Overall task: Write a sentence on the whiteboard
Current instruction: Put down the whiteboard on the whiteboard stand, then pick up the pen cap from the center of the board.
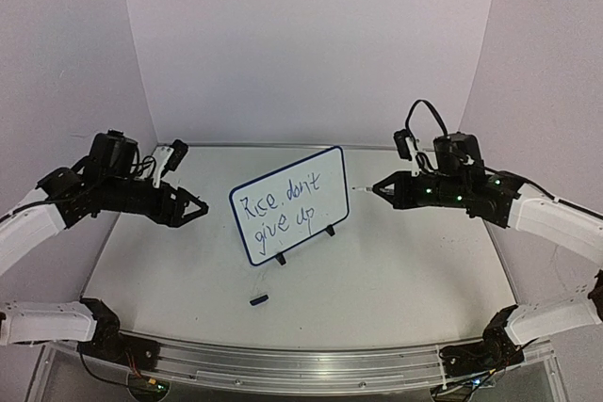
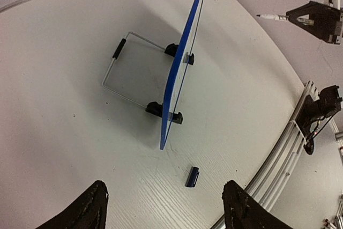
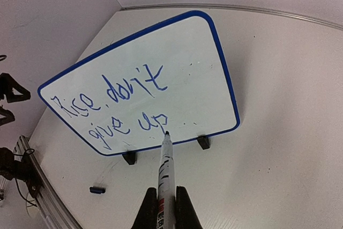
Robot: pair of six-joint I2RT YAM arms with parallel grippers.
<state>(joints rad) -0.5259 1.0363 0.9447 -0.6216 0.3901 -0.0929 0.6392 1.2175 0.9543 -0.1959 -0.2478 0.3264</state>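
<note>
The marker cap (image 1: 259, 299) (image 2: 192, 177) is below my left gripper and to its right in the top view, so I will move the open fingers down and back around it.
The whiteboard (image 1: 288, 204) stands tilted on two black clip feet at mid-table. It carries the sentence (image 1: 281, 211) "Rice, don't give up" in two dark lines, also readable in the right wrist view (image 3: 115, 105). In the left wrist view the whiteboard (image 2: 182, 63) is an edge-on blue line. My right gripper (image 1: 382, 188) is shut on a marker (image 3: 167, 164). The marker's tip sits just right of the board, near the word "up", and is apart from the board. My left gripper (image 1: 200, 209) is open and empty, left of the board.
A small dark marker cap (image 1: 259, 300) lies on the table in front of the board, also seen in the left wrist view (image 2: 192, 176). A wire stand (image 2: 115, 71) props the board from behind. An aluminium rail (image 1: 301, 364) runs along the near edge.
</note>
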